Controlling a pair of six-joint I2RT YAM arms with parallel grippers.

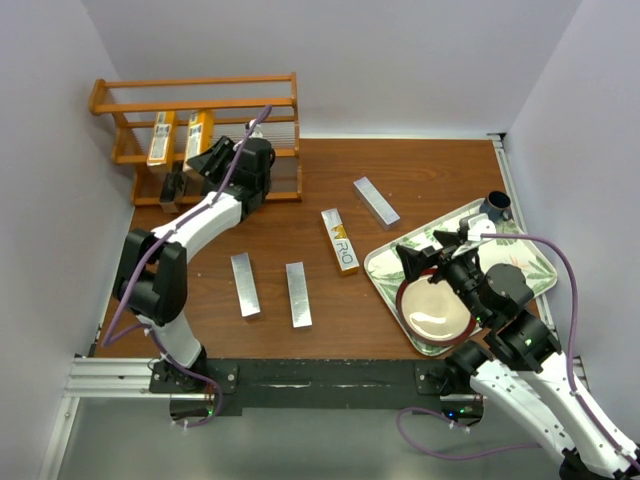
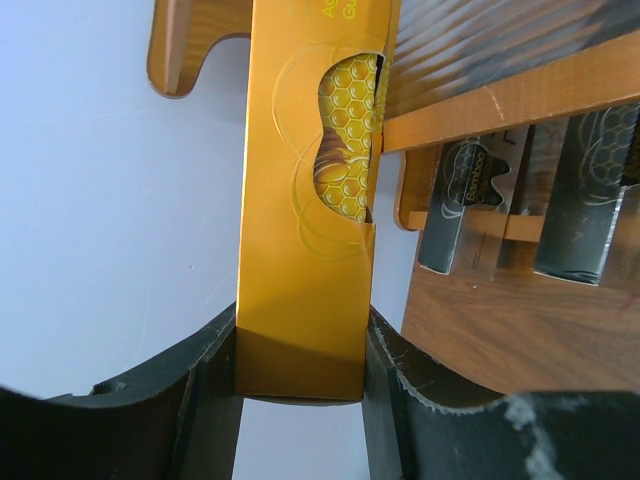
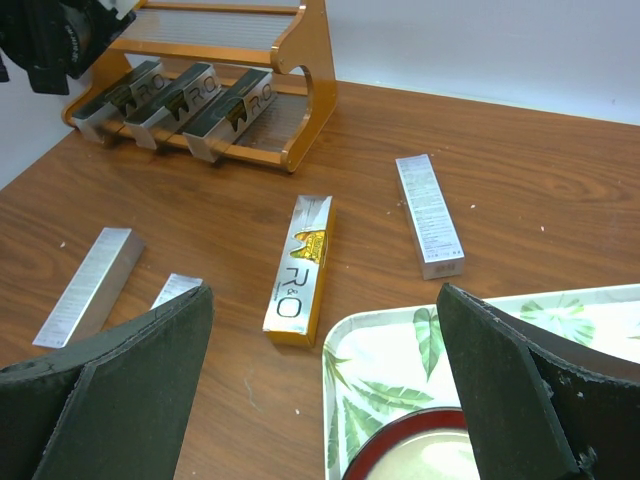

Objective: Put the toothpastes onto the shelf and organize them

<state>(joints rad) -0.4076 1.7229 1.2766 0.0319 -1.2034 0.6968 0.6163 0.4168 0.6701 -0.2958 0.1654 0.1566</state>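
My left gripper is to move down and push the gold carton outward onto that shelf level.
The orange-brown shelf (image 1: 195,82) stands at the table's back left. My left gripper (image 1: 207,158) is at its middle tier, shut on a gold carton (image 2: 305,230) whose far end reaches over the rail; it also shows in the top view (image 1: 197,133). A second gold carton (image 1: 160,137) lies beside it. Three black cartons (image 3: 175,100) lie on the bottom tier. On the table lie three silver-grey cartons (image 1: 245,284) (image 1: 298,294) (image 1: 375,201) and a gold-and-white carton (image 1: 340,241). My right gripper (image 3: 325,330) is open and empty above the tray's far-left part.
A leaf-patterned tray (image 1: 530,262) at the right holds a red-rimmed bowl (image 1: 437,312). A dark cup (image 1: 497,207) stands at the tray's far corner. White walls close in the table on the left, back and right.
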